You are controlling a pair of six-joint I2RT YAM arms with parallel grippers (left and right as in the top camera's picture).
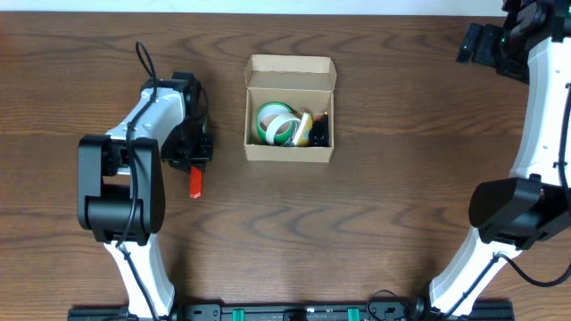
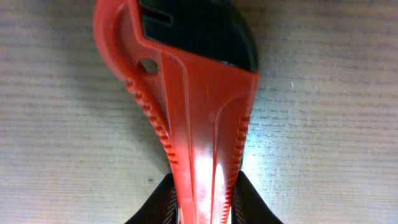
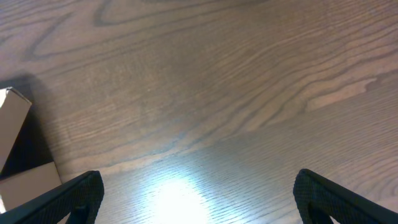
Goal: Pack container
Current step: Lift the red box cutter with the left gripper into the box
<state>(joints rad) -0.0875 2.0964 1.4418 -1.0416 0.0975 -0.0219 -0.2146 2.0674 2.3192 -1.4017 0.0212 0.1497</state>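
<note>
My left gripper needs to go up, move over the container's tape rolls, and go down to release the cutter (image 1: pixel 195 183), since the tape rolls lie to its right in the overhead view.
The container (image 1: pixel 290 152), a tan cardboard box with its flap lid open at the back, stands at the table's middle. Inside lie a green and white tape roll (image 1: pixel 275 123) and a yellow and black item (image 1: pixel 312 129). A red cutter (image 1: pixel 195 183) lies on the table left of the box. In the left wrist view the red cutter (image 2: pixel 199 118) with its black head fills the frame. My left gripper (image 2: pixel 204 182) is shut on its handle, both fingers (image 2: pixel 155 208) pressed against its sides. My right gripper (image 3: pixel 199 183) hangs wide open over bare wood at the far right.
The right arm's wrist (image 1: pixel 486 43) sits at the table's back right corner. A corner of the container (image 3: pixel 15 130) shows at the left edge of the right wrist view. The left arm's gripper (image 1: pixel 194 311) stands closed on the cutter.
</note>
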